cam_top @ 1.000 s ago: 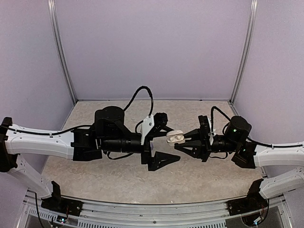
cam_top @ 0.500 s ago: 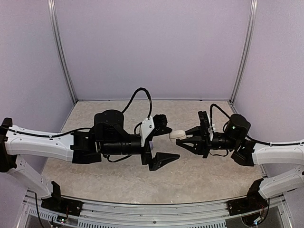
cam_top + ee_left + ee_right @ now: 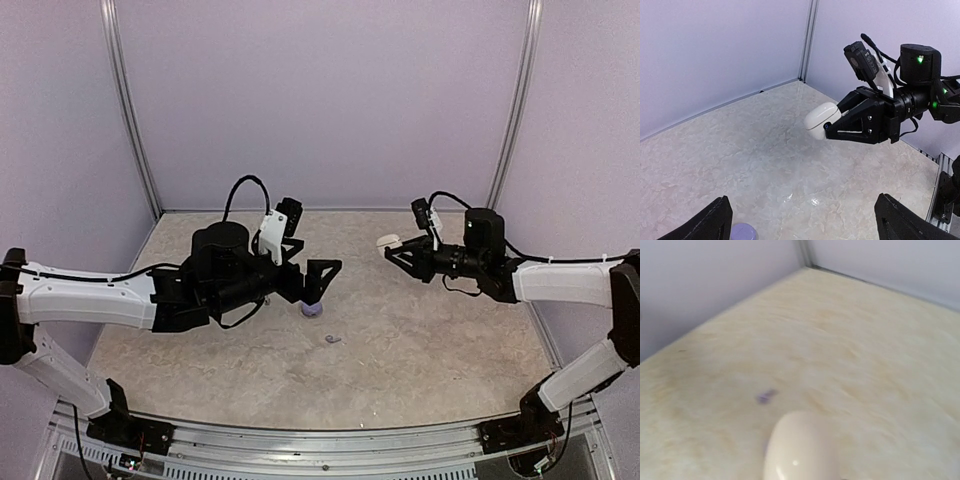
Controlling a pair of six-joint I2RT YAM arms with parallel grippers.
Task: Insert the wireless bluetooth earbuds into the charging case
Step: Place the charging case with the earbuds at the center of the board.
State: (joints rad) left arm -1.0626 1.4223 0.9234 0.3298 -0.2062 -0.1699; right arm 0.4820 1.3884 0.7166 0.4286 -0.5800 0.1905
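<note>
The robot's right gripper will first tilt downward and lower the white charging case, to put it on a free spot (image 3: 387,273) of the marbled table below.
My right gripper (image 3: 393,247) is shut on a white charging case (image 3: 387,241), held in the air at the back right. The left wrist view shows that white case (image 3: 819,119) clamped at the tips of the right gripper (image 3: 832,128). It also fills the bottom of the right wrist view as a glossy white case (image 3: 797,447), and the fingers there are out of frame. Two lilac earbuds (image 3: 332,339) lie on the table, one seen again as a blurred lilac earbud (image 3: 766,396). My left gripper (image 3: 313,238) hangs open and empty, its fingers (image 3: 715,222) wide apart.
A lilac case (image 3: 312,310) stands on the marbled table (image 3: 430,350) just under the left gripper, and its top, the same lilac case (image 3: 743,232), shows by the left finger. Purple walls and metal corner posts (image 3: 508,110) close in the back and sides.
The arms have drawn apart. The right gripper carried the white case back and right. The left gripper swung left and back, uncovering the lilac case and the lilac earbud.
</note>
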